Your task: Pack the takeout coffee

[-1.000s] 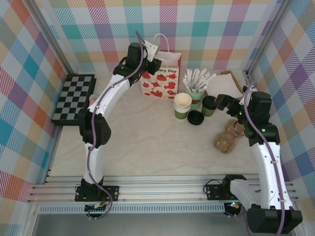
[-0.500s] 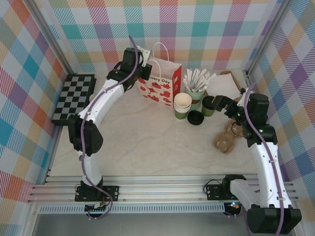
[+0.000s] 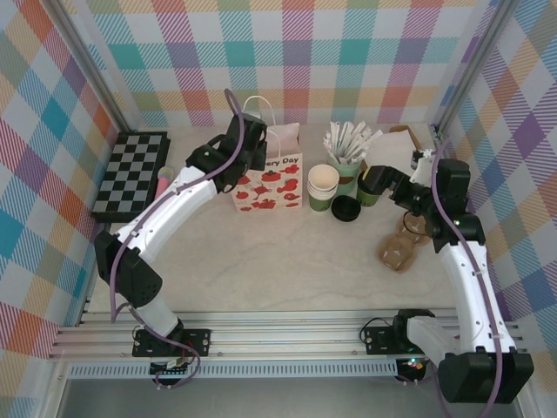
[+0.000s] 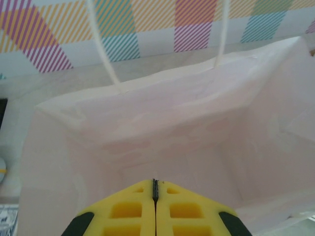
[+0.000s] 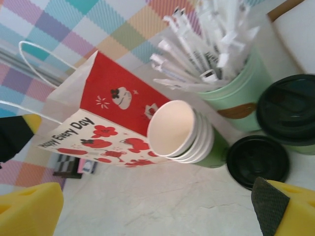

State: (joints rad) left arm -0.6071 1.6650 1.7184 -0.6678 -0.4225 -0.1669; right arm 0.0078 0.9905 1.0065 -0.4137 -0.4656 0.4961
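The bag's rim goes back toward my base with my left gripper next, which then releases it. Bare tabletop lies back of my left gripper, before the bag, hence this move.
The takeout coffee (image 3: 370,185), a dark-green cup with a black lid (image 5: 289,110), stands right of the mint cup. My right gripper (image 3: 388,183) hangs open just right of it, nothing between its yellow fingers (image 5: 29,209). The white paper bag with red flowers (image 3: 265,178) stands left of the cups, its mouth open and its inside bare (image 4: 172,128). My left gripper (image 3: 252,150) sits at the bag's near rim, its jaws (image 4: 155,189) shut on the near handle.
A stack of lidless green cups (image 3: 323,187) and a loose black lid (image 3: 345,208) lie between the bag and the coffee. The mint cup of wrapped sticks (image 3: 346,161) stands behind them. A brown cardboard carrier (image 3: 402,244) lies at the right, a chessboard (image 3: 130,172) at the left.
My left gripper has shut on the bag's handle and pulled the bag left and toward the front. My right gripper has edged closer to the coffee, still open.
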